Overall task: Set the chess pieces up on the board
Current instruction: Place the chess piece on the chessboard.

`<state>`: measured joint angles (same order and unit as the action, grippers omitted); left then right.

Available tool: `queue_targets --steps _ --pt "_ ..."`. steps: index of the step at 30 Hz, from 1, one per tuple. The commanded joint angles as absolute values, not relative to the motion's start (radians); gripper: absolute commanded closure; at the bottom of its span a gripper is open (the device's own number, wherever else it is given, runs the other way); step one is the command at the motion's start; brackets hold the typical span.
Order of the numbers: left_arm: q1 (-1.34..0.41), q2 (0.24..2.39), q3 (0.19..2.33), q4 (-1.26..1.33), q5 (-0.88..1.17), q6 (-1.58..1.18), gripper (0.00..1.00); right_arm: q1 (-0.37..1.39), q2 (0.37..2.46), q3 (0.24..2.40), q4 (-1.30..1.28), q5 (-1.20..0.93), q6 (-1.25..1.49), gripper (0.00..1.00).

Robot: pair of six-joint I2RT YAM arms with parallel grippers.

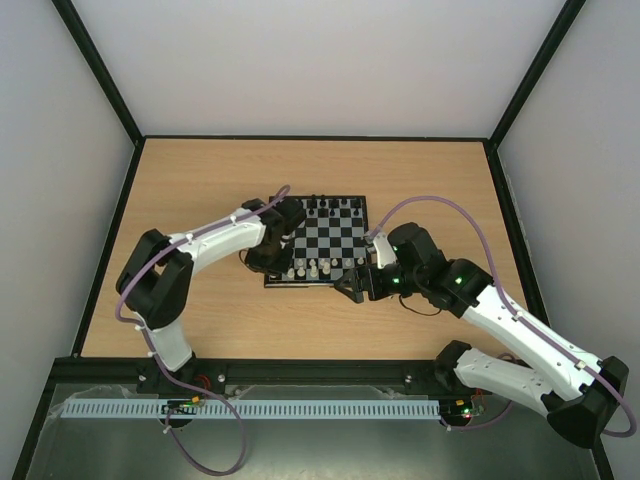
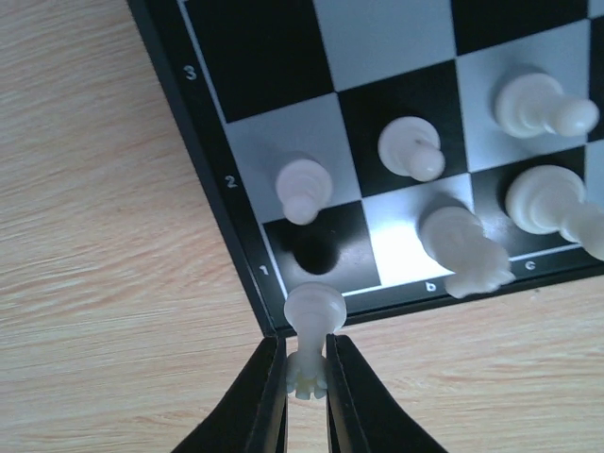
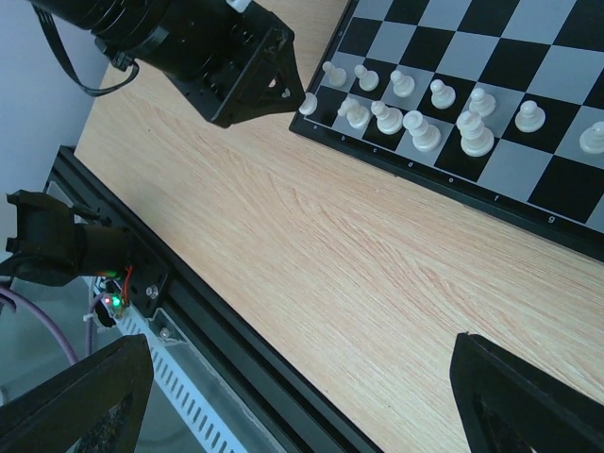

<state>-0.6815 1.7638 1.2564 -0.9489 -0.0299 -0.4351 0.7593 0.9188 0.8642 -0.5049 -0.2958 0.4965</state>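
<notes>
The left gripper moves the cream-white rook (image 2: pixel 312 326) past the board's near rim next, then lowers it onto the black corner square (image 2: pixel 322 250), then releases it.
The board (image 1: pixel 335 215) lies mid-table; it also shows in the left wrist view (image 2: pixel 209 170) and the right wrist view (image 3: pixel 557 193). My left gripper (image 2: pixel 306 370) is shut on a cream-white rook (image 2: pixel 312 326), held base-forward over the board's near-left corner, just short of the bare black corner square (image 2: pixel 321 247). Several cream-white chess pieces (image 2: pixel 412 148) stand on the two near rows, also seen in the right wrist view (image 3: pixel 415 127). My right gripper (image 3: pixel 302 396) is wide open and empty above bare table near the board's right front corner (image 1: pixel 355 285).
Black pieces (image 1: pixel 330 208) stand on the board's far rows. The left arm (image 1: pixel 215 240) reaches in from the left and its gripper body (image 3: pixel 222 57) shows in the right wrist view. A black rail (image 3: pixel 189 302) edges the table's near side.
</notes>
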Motion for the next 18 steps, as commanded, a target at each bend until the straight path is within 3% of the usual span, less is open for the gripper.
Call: queue_targets --steps 1,18 --pt "-0.661 1.787 1.294 -0.996 -0.051 -0.392 0.92 0.755 0.911 0.851 -0.528 -0.315 0.480 0.13" --pt "-0.670 1.856 1.311 -0.959 -0.028 -0.380 0.91 0.754 0.897 0.849 -0.538 -0.306 0.479 0.13"
